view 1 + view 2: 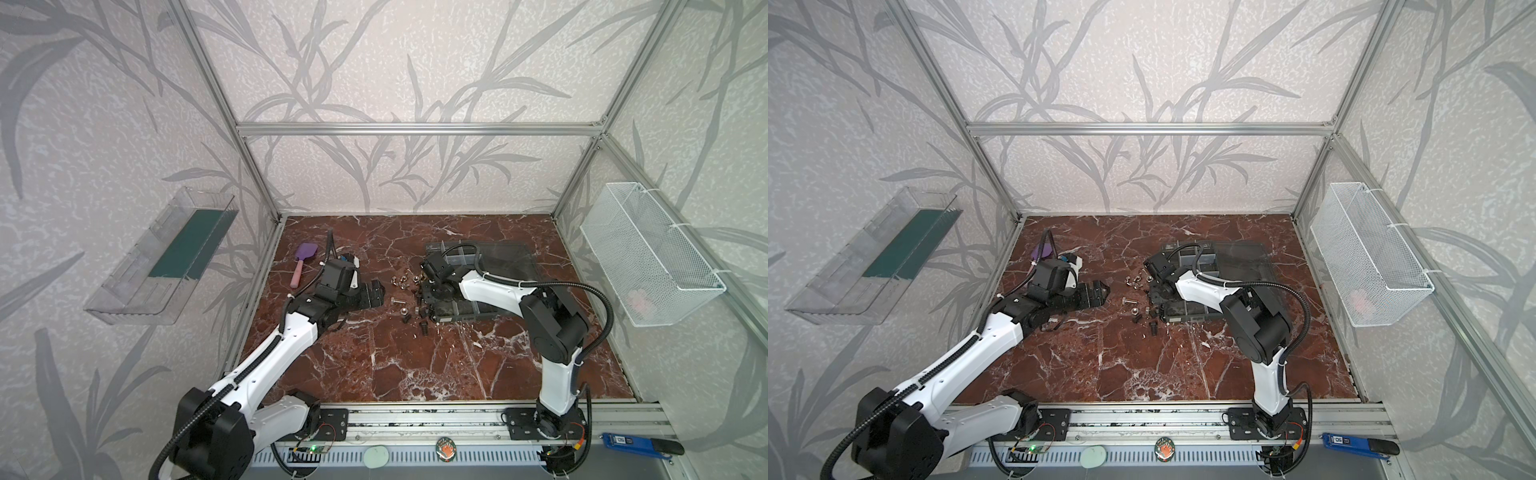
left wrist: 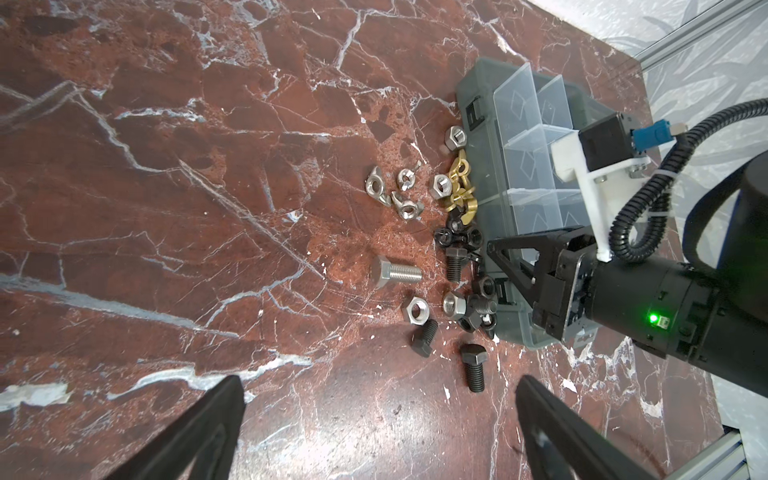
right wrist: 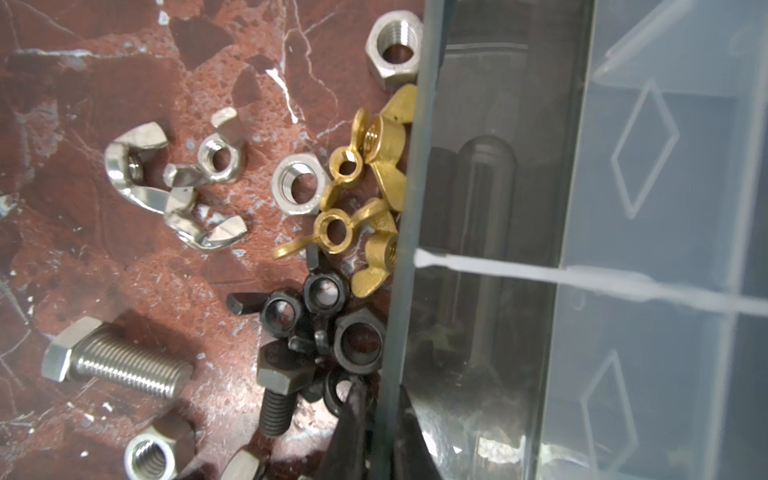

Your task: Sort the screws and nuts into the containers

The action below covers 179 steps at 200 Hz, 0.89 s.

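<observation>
My right gripper will next slide the box it is holding away from the heap toward the white wire basket [image 1: 652, 256], since the pieces crowd it. Then it will let go of the left side of the box.
The screws and nuts lie in a loose heap on the marble floor against the left wall of the grey organizer box [image 2: 478, 91] [image 1: 461, 259]. A silver bolt [image 2: 397, 272] [image 3: 120, 365] and black bolts [image 2: 473, 368] [image 3: 278, 390] lie among silver hex nuts [image 3: 395, 48], silver wing nuts [image 3: 166, 187], brass wing nuts [image 3: 374, 153] and black nuts [image 3: 328, 307]. My right gripper [image 3: 376, 399] [image 1: 430, 286] is shut on the box's left wall, one finger outside, one inside. My left gripper [image 2: 380, 386] [image 1: 376, 291] hovers open left of the heap, holding nothing.
The box's transparent lid [image 1: 507, 262] lies open to the right of it. A purple-headed spatula [image 1: 305, 257] lies at the back left. A white wire basket [image 1: 648, 257] hangs on the right wall and a clear shelf [image 1: 166, 253] on the left wall.
</observation>
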Each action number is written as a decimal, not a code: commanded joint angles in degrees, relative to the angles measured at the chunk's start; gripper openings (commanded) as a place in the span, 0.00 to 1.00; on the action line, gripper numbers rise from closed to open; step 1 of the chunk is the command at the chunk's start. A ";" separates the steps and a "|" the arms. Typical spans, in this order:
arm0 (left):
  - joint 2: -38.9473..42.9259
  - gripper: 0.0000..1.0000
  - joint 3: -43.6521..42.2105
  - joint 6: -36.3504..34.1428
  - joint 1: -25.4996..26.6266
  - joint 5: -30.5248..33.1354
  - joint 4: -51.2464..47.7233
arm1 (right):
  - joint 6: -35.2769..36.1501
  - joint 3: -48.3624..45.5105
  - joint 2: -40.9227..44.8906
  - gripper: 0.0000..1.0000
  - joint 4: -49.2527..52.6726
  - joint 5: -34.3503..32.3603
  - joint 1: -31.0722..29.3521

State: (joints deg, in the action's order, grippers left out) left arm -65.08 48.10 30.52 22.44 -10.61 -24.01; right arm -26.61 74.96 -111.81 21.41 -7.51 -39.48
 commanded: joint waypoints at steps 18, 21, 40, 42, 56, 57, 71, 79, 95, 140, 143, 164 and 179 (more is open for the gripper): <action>-1.09 0.99 3.09 -0.75 0.70 0.09 -1.46 | 8.45 -1.85 2.04 0.00 5.53 1.26 3.49; -1.22 0.99 3.14 -0.73 0.82 -0.10 -1.21 | 9.12 -2.20 2.30 0.00 5.50 1.38 3.78; -2.21 0.99 3.38 -0.33 0.97 -1.37 0.17 | 14.71 -3.73 3.74 0.00 6.12 1.18 4.89; -2.37 0.99 3.47 -0.19 1.02 -1.42 0.23 | 15.13 -3.80 3.82 0.00 6.33 1.02 5.00; -3.15 0.99 3.70 0.44 1.08 -2.32 0.84 | 17.55 -4.81 5.07 0.00 7.07 -0.34 5.76; -3.18 0.99 3.73 0.47 1.05 -2.32 0.82 | 17.69 -4.90 5.13 0.00 7.07 -0.33 5.84; -3.50 0.99 3.80 0.86 1.37 -1.47 1.09 | 18.93 -6.01 6.49 0.00 7.53 -0.80 6.90; -3.44 0.99 3.48 1.01 1.85 -0.22 1.78 | 19.55 -6.80 7.21 0.00 7.27 -0.43 7.50; -3.10 0.99 3.10 0.94 3.05 2.60 3.04 | 20.44 -7.94 8.25 0.00 6.95 -0.31 8.71; -4.75 0.99 3.02 1.90 5.71 6.23 5.95 | 22.89 -8.27 8.98 0.02 7.76 -1.95 13.04; -4.93 0.99 3.02 2.22 5.86 6.44 6.12 | 23.11 -8.27 9.05 0.03 7.75 -2.10 13.28; -6.57 0.99 3.10 3.20 7.03 7.29 7.28 | 23.56 -8.35 9.35 0.07 7.99 -2.43 14.47; -8.25 0.99 4.07 2.34 8.26 8.21 6.86 | 23.40 -8.03 9.42 0.10 8.65 -2.05 15.19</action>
State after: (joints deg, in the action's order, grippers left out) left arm -71.18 49.82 32.23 29.23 -5.50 -17.91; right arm -4.49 67.24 -104.84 27.05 -7.35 -25.32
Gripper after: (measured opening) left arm 0.993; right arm 0.097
